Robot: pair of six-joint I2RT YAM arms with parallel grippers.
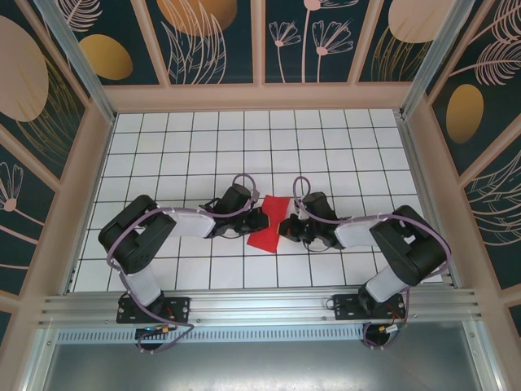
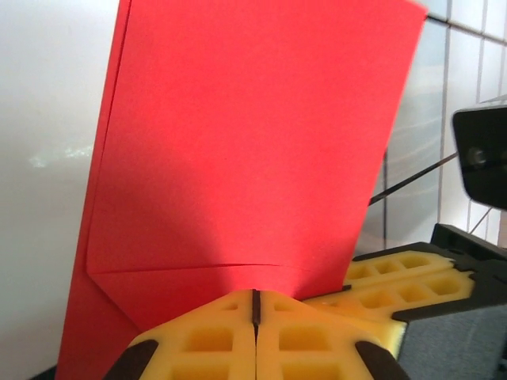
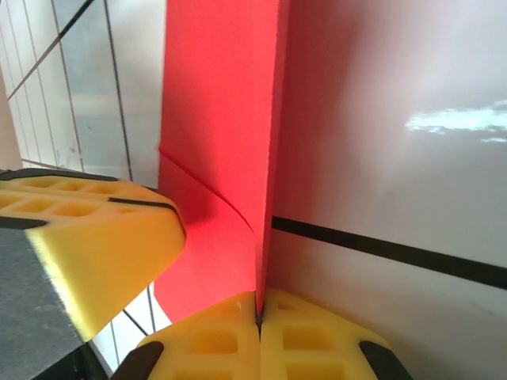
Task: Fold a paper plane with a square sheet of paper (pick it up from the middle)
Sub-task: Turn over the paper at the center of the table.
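Next, my right gripper lifts the whole folded paper by its edge, swings outward, turns and releases it slightly higher than it is now, because the paper needs to be turned over.
The square sheet of paper (image 1: 267,234) is bright red, partly folded, and lies mid-table between both grippers. My left gripper (image 1: 261,218) is shut, its yellow tips (image 2: 256,305) meeting at the sheet's (image 2: 253,158) creased near edge. No red shows in the slot, so I cannot tell whether it pinches paper. My right gripper (image 1: 286,228) is shut on a raised flap of the sheet (image 3: 222,119), whose edge runs straight into its closed jaws (image 3: 259,313). The right gripper's fingers (image 2: 396,277) sit by the sheet's right corner. A left finger (image 3: 95,237) is beside the flap.
The white gridded table (image 1: 163,155) is ringed by a wooden frame and patterned walls (image 1: 260,41). Both arm bases are bolted to the aluminium rail (image 1: 260,305) at the near edge.
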